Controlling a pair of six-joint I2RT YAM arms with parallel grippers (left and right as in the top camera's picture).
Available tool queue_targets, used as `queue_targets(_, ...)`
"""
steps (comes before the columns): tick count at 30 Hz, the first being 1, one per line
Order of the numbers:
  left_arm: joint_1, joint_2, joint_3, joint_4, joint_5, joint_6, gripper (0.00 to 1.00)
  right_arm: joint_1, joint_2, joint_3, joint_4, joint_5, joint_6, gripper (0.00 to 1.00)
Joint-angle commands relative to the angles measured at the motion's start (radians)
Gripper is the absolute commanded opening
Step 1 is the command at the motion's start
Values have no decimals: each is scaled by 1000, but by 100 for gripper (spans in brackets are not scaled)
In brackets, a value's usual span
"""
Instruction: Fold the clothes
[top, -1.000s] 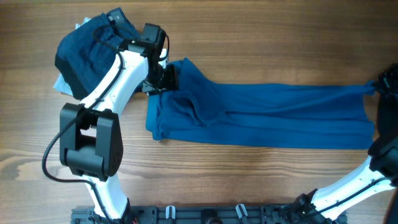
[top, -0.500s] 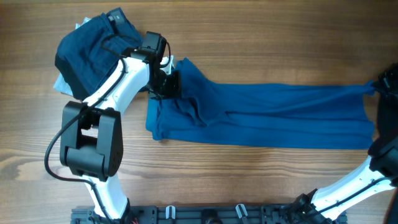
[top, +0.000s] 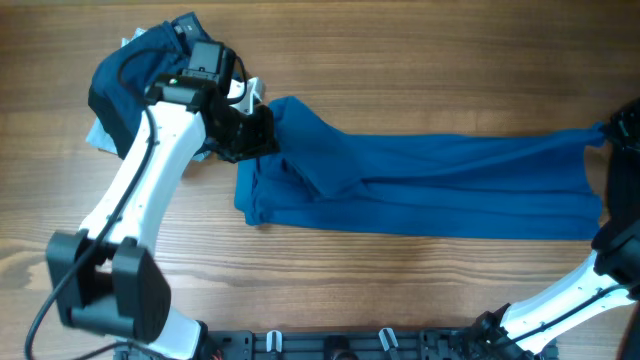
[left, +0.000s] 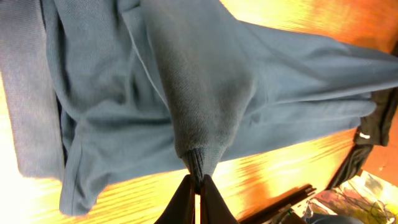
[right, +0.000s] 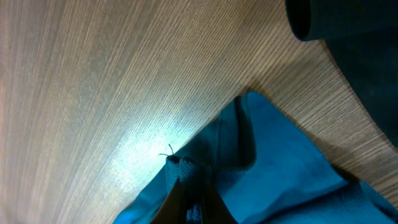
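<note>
I need to straighten the bunched corner (top: 604, 131) (right: 192, 180). Next my right gripper needs to move toward the dark cloth, to the right in the overhead view and slightly back, and then let go.
A long blue garment (top: 450, 185) lies stretched across the wooden table. My left gripper (top: 262, 130) is at its left end, shut on a ribbed cuff of the cloth (left: 199, 93), which hangs pinched between the tips (left: 198, 182) above the table. My right gripper (top: 612, 135) is at the far right edge of the overhead view, shut on a bunched corner of the same garment (right: 280, 162); the fabric sits clamped between its fingertips (right: 189, 180).
A heap of dark navy clothes (top: 135, 75) sits at the back left, over a pale blue cloth (top: 98, 135). A black rail (top: 350, 345) runs along the front edge. The right arm's white link (top: 580, 290) stands at the front right.
My left gripper has shut on the garment's cuff and pulled it slightly left and up; the left arm has swung leftward. The right gripper holds as before.
</note>
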Motion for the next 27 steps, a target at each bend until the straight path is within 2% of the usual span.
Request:
queue_targets(1, -4, -61, 12, -54, 21, -20, 4, -25, -39, 8, 3, -19, -18, 4)
queue_targets(10, -42, -108, 11, -211, 14, -20, 4, -91, -39, 8, -6, -19, -18, 5)
queue_targets(15, -75, -108, 11, -260, -72, -21, 4, -91, -39, 8, -15, -24, -17, 4)
queue_targets(16, -76, -108, 11, -260, -79, -21, 8, -91, -39, 8, -20, -23, -18, 4)
queue_targets(17, -76, -108, 11, -260, -83, -21, 25, -91, -39, 8, -25, -23, -18, 4)
queue_targets(18, -76, -108, 11, -259, -89, -20, 33, -91, -39, 8, -29, -23, -19, 6)
queue_targets(19, -76, -108, 11, -259, -101, -20, 38, -91, -39, 8, -33, -23, -20, 27)
queue_targets(20, -76, -108, 11, -259, -114, -21, 47, -91, -39, 8, -34, -23, -21, 45)
queue_targets(24, -68, -108, 11, -235, -124, -20, 49, -91, -39, 7, -35, -4, -21, 46)
queue_targets(27, -57, -108, 11, -195, -124, -21, 52, -91, -39, -18, -16, 88, -21, 52)
